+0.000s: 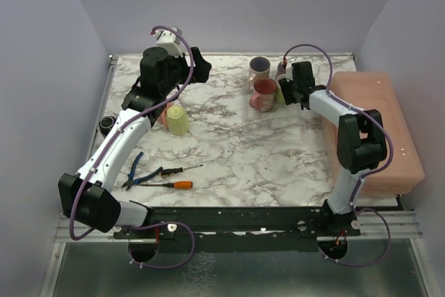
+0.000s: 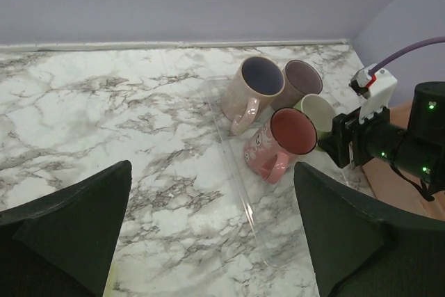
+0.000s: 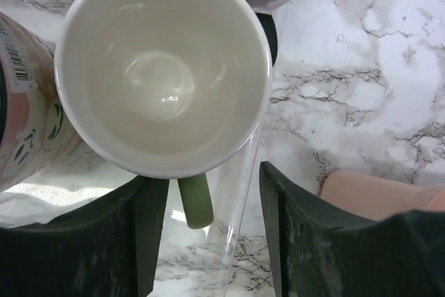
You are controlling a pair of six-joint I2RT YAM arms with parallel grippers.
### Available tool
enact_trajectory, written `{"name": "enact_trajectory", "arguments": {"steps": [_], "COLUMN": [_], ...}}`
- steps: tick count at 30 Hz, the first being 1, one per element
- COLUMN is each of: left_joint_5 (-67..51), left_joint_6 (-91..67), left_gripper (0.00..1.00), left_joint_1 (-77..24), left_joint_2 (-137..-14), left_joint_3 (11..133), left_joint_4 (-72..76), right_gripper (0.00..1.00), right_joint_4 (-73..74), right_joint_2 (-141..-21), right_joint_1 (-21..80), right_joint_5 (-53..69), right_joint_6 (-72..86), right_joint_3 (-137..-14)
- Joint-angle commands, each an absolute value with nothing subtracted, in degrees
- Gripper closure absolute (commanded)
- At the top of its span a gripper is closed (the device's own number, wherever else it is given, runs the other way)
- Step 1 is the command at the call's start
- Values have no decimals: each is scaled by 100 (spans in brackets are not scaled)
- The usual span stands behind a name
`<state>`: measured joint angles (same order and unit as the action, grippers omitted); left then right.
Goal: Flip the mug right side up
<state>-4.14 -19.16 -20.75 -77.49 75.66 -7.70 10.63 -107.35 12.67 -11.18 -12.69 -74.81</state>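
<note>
My left gripper will move back, tilt its fingers down and lower them onto the pink mug.
A yellow-green mug stands upside down on the marble table, with a pink mug behind it partly under my left arm. My left gripper is open and empty above and beyond them; its wrist view looks across at the mugs on the right. There a green mug with a white inside stands upright on a clear tray. My right gripper is open, and the mug's green handle lies between its fingers, near the left one.
Three other mugs stand by the green one: a pink one with a red inside, a beige one and a mauve one. A pink bin stands at the right edge. Pliers and two screwdrivers lie front left.
</note>
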Motion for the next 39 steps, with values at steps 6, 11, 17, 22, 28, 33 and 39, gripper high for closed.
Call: {"name": "enact_trajectory", "arguments": {"steps": [6, 11, 17, 22, 28, 33, 39], "left_joint_5": [81, 773, 1812, 1948, 1821, 1916, 1955], "left_joint_6": [-2045, -2073, -2359, -2746, -2793, -2699, -2517], "left_gripper": [1, 6, 12, 32, 55, 54, 53], "left_joint_1": [-2096, -2092, -2060, -1775, -1264, -1088, -1050], "left_joint_2": [-7814, -7838, -7996, -8168, -8540, -8666, -9040], "left_joint_3": [7385, 7172, 6830, 6586, 6697, 6761, 6841], "left_joint_4": [-1423, -1878, -2629, -2826, -3049, -3044, -3057], "right_gripper": [37, 37, 37, 37, 42, 43, 44], "right_joint_4": [917, 666, 380, 216, 359, 358, 416], "right_joint_2": [-10025, -9356, -8895, -8796, -8940, -8896, -8902], "right_joint_1": [1248, 1248, 1258, 1257, 1257, 1257, 1257], "right_joint_5": [-1148, -500, 349, 807, 1196, 1263, 1257], "right_joint_6": [-870, -393, 604, 1226, 1569, 1606, 1657], "right_joint_3": [-7462, -7327, -7383, -7392, -7452, -7372, -7346]}}
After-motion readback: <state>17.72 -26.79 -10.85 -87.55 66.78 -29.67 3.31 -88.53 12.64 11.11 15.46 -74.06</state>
